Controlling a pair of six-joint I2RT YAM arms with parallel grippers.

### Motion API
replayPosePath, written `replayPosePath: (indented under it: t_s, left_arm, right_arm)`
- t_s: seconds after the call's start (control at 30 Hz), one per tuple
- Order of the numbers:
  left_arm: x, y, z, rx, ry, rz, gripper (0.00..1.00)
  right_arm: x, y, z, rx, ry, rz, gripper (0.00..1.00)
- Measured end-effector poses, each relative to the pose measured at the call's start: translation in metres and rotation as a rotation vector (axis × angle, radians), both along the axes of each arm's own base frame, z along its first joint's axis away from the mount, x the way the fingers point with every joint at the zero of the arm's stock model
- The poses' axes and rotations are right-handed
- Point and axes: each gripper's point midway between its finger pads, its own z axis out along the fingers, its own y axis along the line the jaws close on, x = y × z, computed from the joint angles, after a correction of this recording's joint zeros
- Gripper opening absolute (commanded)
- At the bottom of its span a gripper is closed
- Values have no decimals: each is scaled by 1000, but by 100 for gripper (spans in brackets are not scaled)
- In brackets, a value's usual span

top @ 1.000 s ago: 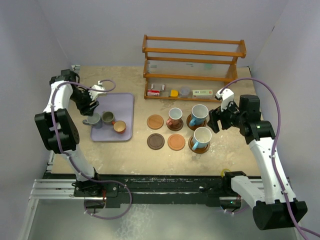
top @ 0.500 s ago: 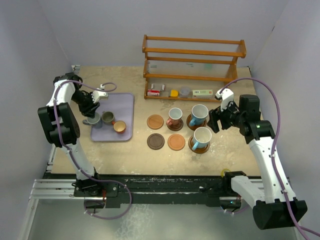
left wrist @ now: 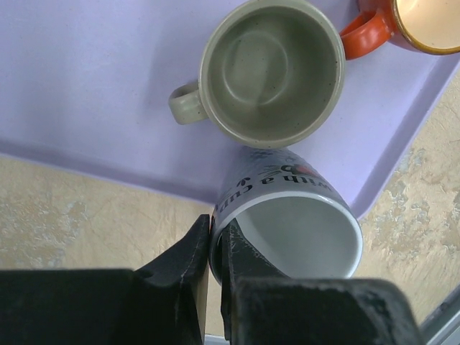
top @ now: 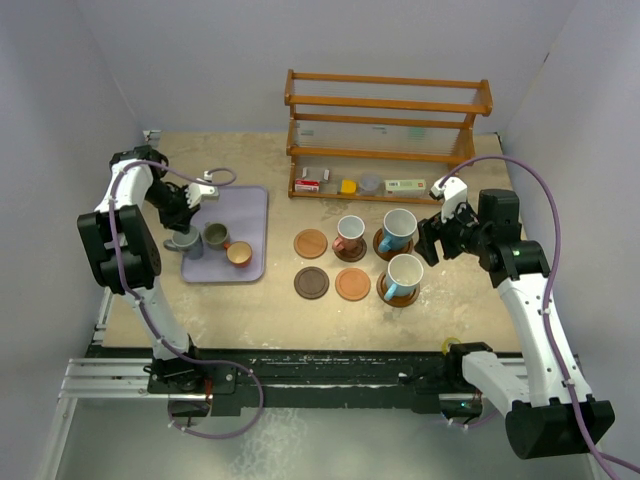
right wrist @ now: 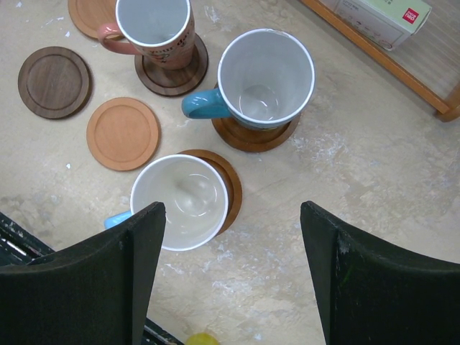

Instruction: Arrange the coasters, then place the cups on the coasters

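Next, I raise the grey printed cup, carry it over and lower and release it on the bare orange-brown coaster [top: 353, 283], right of my left gripper in the top view.
My left gripper [left wrist: 214, 251] is shut on the rim of a grey cup [left wrist: 302, 230] with dark lettering, one finger inside and one outside. That cup [top: 190, 243] stands at the near left edge of the lavender tray [top: 250, 205]. Beside it are an olive-grey cup [left wrist: 269, 72] and a small orange cup [left wrist: 410, 21]. Three cups sit on coasters: a reddish one [top: 350, 233] and two light blue ones [top: 400, 228] [top: 404, 273]. Three coasters lie bare: light brown [top: 311, 243], dark brown [top: 311, 283], orange-brown [top: 352, 284]. My right gripper [top: 432, 240] hovers open over bare table right of the near light blue cup [right wrist: 180, 201].
A wooden rack [top: 388, 130] stands at the back, with small boxes and packets on its lowest shelf. Grey walls close in on the left, right and back. A small yellow thing [right wrist: 201, 339] lies at the table's near edge.
My left gripper's jaws have closed onto the grey printed cup's rim, and the left arm shifted slightly. The right arm has not moved.
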Motion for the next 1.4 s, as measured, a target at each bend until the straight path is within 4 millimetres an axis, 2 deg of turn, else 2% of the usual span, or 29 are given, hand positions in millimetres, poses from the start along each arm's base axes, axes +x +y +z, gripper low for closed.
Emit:
replayPosePath:
  t_s: [0.3,0.5,0.6,0.7,0.83,1.0,1.2,1.4]
  left_arm:
    - [-13,6,6,45,32,-16,3]
    - [-22,6,46,79,-40,36,3]
    - [-33,-5,73,85,-106,85,3]
    - [-51,-33,93,78,-152,115,3]
    - [-69,-90,115,21,-208,113,3]
    - [-80,-157,136,-76,-241,159,3]
    - [-88,-220,139,-147,-212,235,3]
    - [-93,-275,122,-178,-152,262,3]
  right_arm:
    - [0,0,0,0,0,0,78]
    - [0,0,0,0,0,-1,78]
    - [0,0,0,0,0,-2,78]
    - [0,-1,0,-2,0,-4,78]
    - [0,-1,0,-4,0,-7,78]
    - [1,-2,0,-5,0,-9,78]
    - [2,-6,-1,-21,-2,-29,78]
    - [4,-11,-1,-40,-8,-51,78]
